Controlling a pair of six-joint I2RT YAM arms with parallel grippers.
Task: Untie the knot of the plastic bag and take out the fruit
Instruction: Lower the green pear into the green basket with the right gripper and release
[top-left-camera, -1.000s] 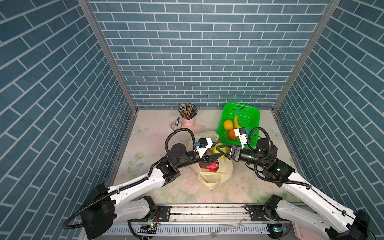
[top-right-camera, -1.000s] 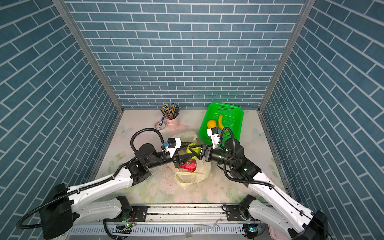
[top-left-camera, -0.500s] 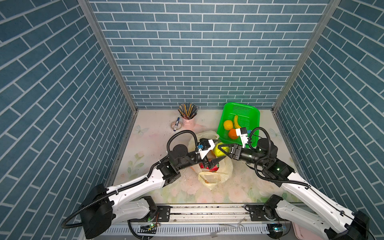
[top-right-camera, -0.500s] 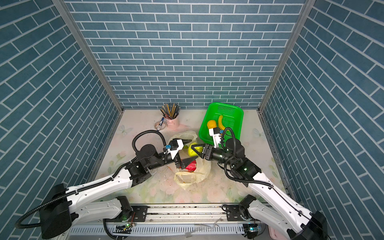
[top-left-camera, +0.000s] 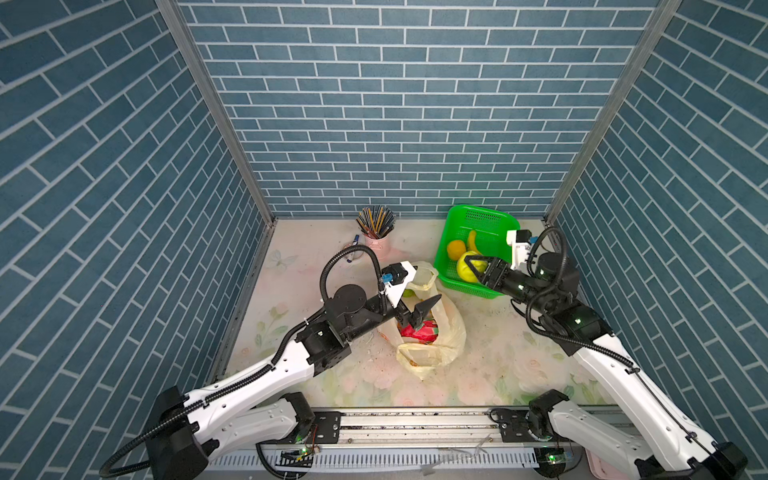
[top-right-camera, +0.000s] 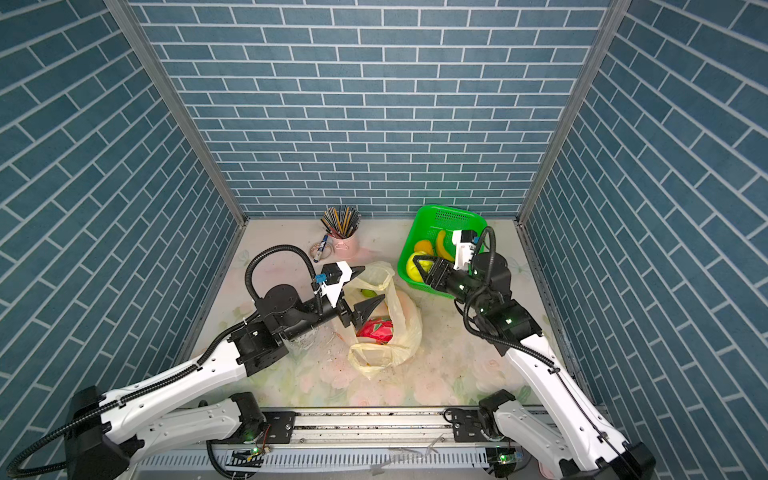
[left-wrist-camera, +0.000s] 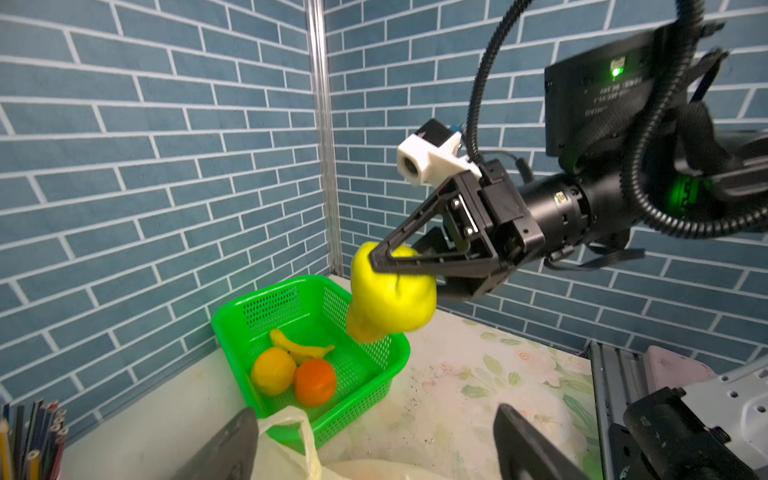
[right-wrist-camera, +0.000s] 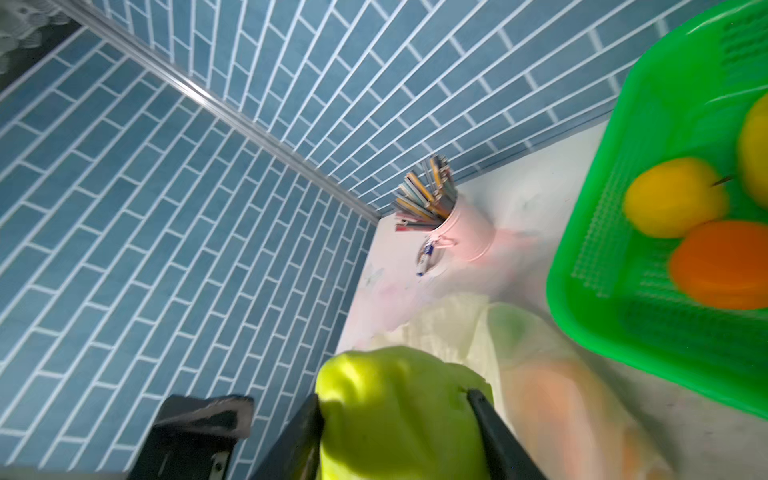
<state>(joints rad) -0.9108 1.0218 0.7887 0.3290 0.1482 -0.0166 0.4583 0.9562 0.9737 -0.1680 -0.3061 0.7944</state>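
Note:
The bare bottom of the basket beside the orange fruit (right-wrist-camera: 740, 342) lies below, so the lumpy fruit (right-wrist-camera: 399, 415) will go down onto it next: my right gripper will tip its fingers downward, lower the fruit there and let go of it.
The pale yellow plastic bag (top-left-camera: 451, 332) (top-right-camera: 405, 328) lies mid-table with its mouth gaping; no knot shows. Inside it are a pink-red dragon fruit (top-left-camera: 422, 332) (top-right-camera: 376, 328) and a green fruit (top-left-camera: 408, 293). My left gripper (top-left-camera: 424, 311) (top-right-camera: 372, 311) hovers open over the bag's mouth, holding nothing; in the left wrist view a bag handle (left-wrist-camera: 301, 432) lies by one finger. My right gripper (top-left-camera: 465, 268) (top-right-camera: 417, 266) (right-wrist-camera: 392, 399) is shut on a lumpy yellow-green fruit (top-left-camera: 468, 272) (left-wrist-camera: 390, 299) (right-wrist-camera: 399, 415), in the air at the green basket's near edge.
The green basket (top-left-camera: 494, 218) (left-wrist-camera: 232, 328) stands at the back right with a yellow round fruit (left-wrist-camera: 272, 370), an orange one (left-wrist-camera: 316, 382) and a banana (left-wrist-camera: 299, 347) in it. A pink pencil cup (top-left-camera: 376, 241) (right-wrist-camera: 465, 228) stands at the back middle. Brick walls close three sides.
My left gripper has opened wide over the bag. My right gripper has carried the yellow-green fruit away from the bag, right and back to the basket's edge.

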